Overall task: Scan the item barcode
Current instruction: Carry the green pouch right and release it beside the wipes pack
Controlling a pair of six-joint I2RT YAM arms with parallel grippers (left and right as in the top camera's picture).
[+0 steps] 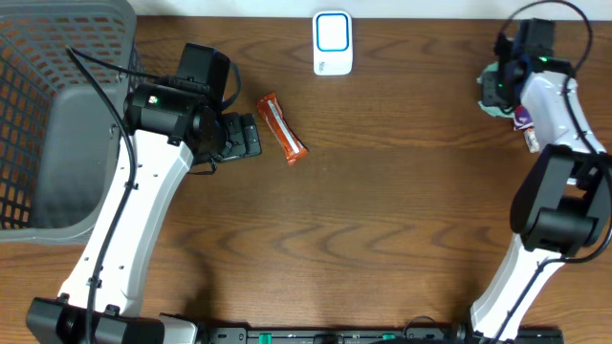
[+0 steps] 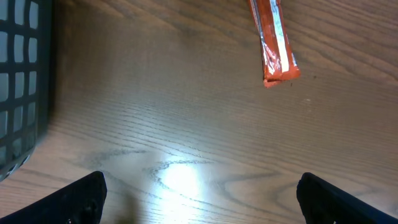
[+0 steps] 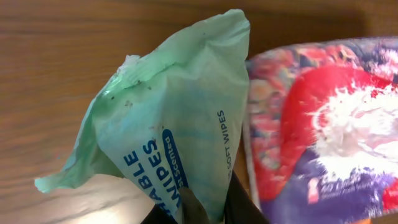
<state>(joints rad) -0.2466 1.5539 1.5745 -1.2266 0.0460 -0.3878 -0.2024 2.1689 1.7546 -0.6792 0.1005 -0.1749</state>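
Observation:
Next, my right gripper will lower the wipes and move them toward the purple and red pack beside them, to release them there.
A white and blue scanner [image 1: 332,43] lies flat at the back middle of the table. My right gripper [image 1: 492,88] is at the far right back, shut on a pale green pack of wipes [image 3: 180,124]. Its fingers pinch the pack's lower end [image 3: 205,211]. An orange snack bar [image 1: 281,129] lies on the wood left of centre. My left gripper [image 1: 251,137] sits just left of the bar, well above the table. In the left wrist view its fingertips [image 2: 81,199] stand wide apart, open and empty, with the bar [image 2: 273,43] ahead to the right.
A grey mesh basket [image 1: 57,57] fills the table's left back corner, and its wall [image 2: 18,81] shows beside my left gripper. A purple and red pack [image 3: 323,124] lies against the wipes, under the right arm [image 1: 524,119].

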